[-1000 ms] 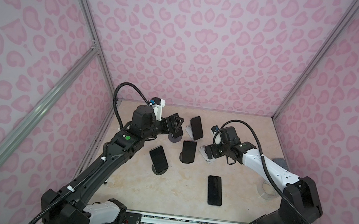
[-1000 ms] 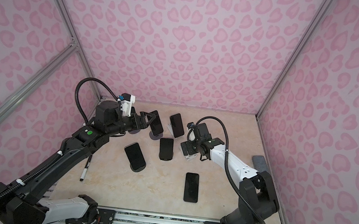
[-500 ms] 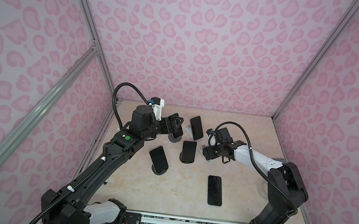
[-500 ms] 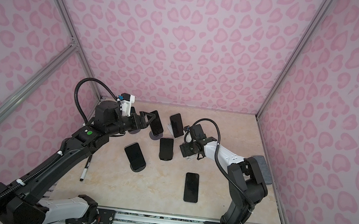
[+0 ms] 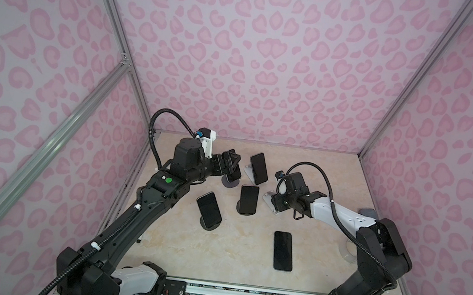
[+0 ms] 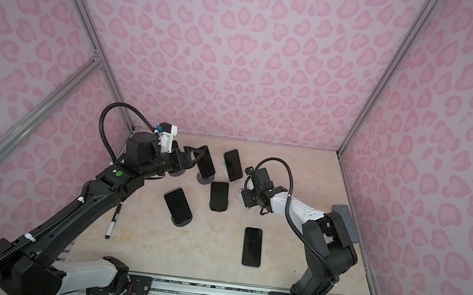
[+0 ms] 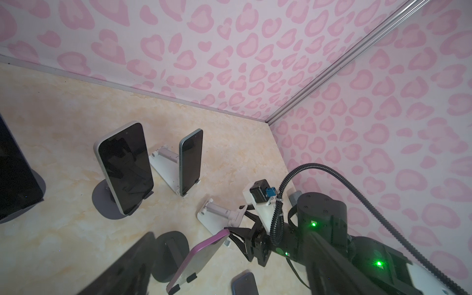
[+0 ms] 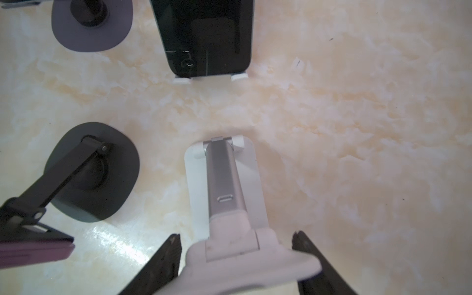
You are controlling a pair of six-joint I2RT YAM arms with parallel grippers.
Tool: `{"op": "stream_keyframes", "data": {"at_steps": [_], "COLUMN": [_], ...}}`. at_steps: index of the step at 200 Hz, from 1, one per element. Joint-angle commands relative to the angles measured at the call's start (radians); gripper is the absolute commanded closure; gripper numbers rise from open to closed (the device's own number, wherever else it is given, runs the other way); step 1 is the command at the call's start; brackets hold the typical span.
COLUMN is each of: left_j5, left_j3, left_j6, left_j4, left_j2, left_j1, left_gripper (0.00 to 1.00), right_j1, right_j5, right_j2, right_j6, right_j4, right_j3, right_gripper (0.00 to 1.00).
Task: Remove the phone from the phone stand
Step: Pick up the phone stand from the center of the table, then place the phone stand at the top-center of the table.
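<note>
The robot's right gripper will carry the empty white stand outward to the bare tabletop beside the other white stand's phone and let go of the head there, because that spot is clear.
Several dark-screened phones lean on stands. One phone (image 6: 206, 164) rests on a grey round stand at the back left, and beside it another phone (image 5: 258, 167) is on a white stand. A purple-backed phone (image 5: 248, 199) is on a black stand and a fourth (image 5: 209, 208) sits nearer the front. My left gripper (image 6: 196, 158) hangs open in the air just left of the back-left phone, with nothing in it. My right gripper (image 8: 235, 237) is shut on the head of an empty white stand (image 8: 224, 178), a finger on each side.
One phone (image 5: 283, 250) lies flat toward the front right. Another phone (image 7: 15, 173) stands close by at the edge of the left wrist view. A pen (image 6: 113, 220) lies at the left beside my left arm. A grey pad (image 6: 343, 221) lies along the right wall.
The right gripper's jaws have closed in from wide open onto the empty white stand, and the right arm's elbow has moved in to the left and toward the back. The left arm has not moved.
</note>
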Motion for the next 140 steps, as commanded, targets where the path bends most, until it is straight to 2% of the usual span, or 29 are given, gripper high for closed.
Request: {"op": "stream_keyframes", "data": {"at_steps": [1,49,83,140], "left_j5": [0.000,0.010,0.017,0.025], "left_j3": [0.008,0.009,0.009,0.013], "left_j6": [-0.005,-0.010,-0.012,-0.010], "left_j4": [0.020,0.023,0.023,0.020], "left_j2": [0.000,0.003,0.006,0.013], "left_j1": [0.005,0.007,0.008,0.009], "left_gripper": [0.07,0.07,0.07,0.07], "right_j1": [0.003,0.001,-0.070,-0.133], "right_j5": [0.047,0.168,0.203,0.240], "right_j2": [-0.010,-0.047,-0.003,0.253], "right_j6": [0.026,0.083,0.161,0.264], "right_j4": [0.074,0.078,0.074,-0.029], "right_j3": [-0.017,-0.019,0.049,0.387], "right_gripper": [0.39,0.41,0.41,0.42]}}
